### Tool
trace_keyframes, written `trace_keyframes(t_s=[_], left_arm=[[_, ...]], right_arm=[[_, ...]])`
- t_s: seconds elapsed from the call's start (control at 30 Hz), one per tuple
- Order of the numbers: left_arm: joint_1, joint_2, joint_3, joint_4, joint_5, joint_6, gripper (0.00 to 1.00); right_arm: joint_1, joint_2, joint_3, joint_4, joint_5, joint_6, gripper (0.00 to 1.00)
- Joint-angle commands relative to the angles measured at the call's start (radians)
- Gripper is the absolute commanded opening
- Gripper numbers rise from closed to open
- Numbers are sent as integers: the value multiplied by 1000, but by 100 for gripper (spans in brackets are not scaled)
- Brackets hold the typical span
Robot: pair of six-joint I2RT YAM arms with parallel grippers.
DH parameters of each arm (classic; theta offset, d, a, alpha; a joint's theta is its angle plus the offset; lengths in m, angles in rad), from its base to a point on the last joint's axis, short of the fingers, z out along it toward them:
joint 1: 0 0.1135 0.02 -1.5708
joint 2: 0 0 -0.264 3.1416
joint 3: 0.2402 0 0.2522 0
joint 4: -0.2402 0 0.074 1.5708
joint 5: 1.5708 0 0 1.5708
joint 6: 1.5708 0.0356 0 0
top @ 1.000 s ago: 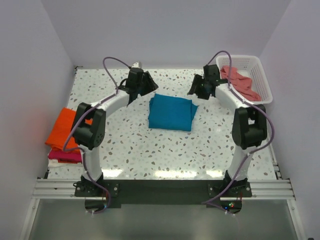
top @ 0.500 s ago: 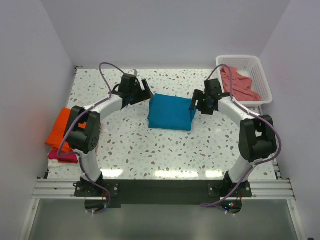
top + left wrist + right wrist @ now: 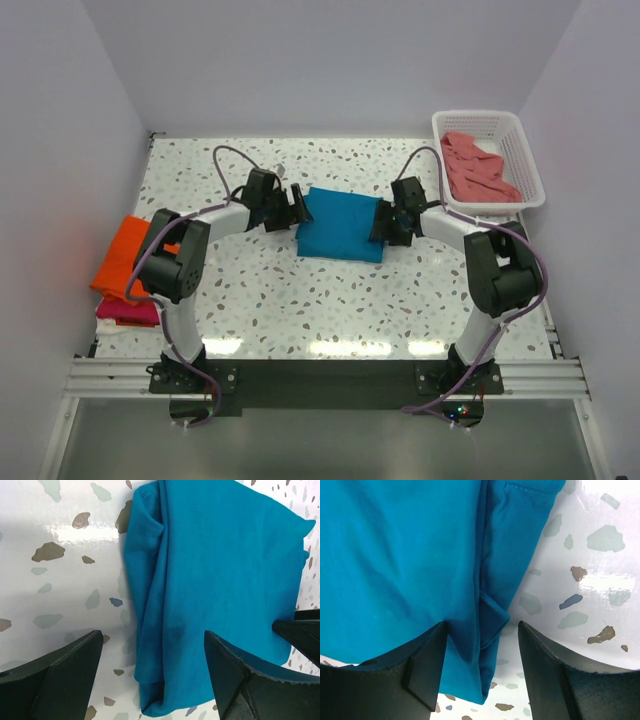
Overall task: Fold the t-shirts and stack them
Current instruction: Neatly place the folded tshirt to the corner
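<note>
The bare table shows between one finger and the teal-blue t-shirt's folded edge, so my left gripper will next go down and move toward the right gripper, onto that edge.
A folded teal-blue t-shirt (image 3: 340, 224) lies in the middle of the table. My left gripper (image 3: 297, 208) is open at its left edge, fingers astride the folded edge (image 3: 155, 645). My right gripper (image 3: 381, 226) is open at its right edge, fingers astride that edge (image 3: 482, 630). An orange t-shirt (image 3: 125, 252) lies folded on a magenta-red one (image 3: 128, 311) at the table's left edge. A salmon-pink t-shirt (image 3: 478, 167) lies crumpled in the basket.
The white plastic lattice basket (image 3: 527, 160) stands at the back right corner. The speckled table (image 3: 330, 300) is walled on three sides. The right gripper's finger (image 3: 300, 630) shows at the far side in the left wrist view.
Both grippers have come down and inward from the back of the table to the teal-blue shirt's left and right edges. The shirt has not moved.
</note>
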Motion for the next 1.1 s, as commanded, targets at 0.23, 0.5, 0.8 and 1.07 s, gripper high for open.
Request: trace_keyframes(t_s=[0.23,0.5,0.8,1.07], left_arm=[[-43,73,47,-55,-65,32,80],[-92,127,89,-81,-159,10,71],[-106,150,100,-84,-179,7,65],[-119,168,124,-100,-196,1,62]], right_arm=[[-4,4,10,43,19,4,63],[-2,-10,17,27,18,-1,63],[-2,-18,17,29,7,-3,63],[-10,-34,7,35,5,-6,63]])
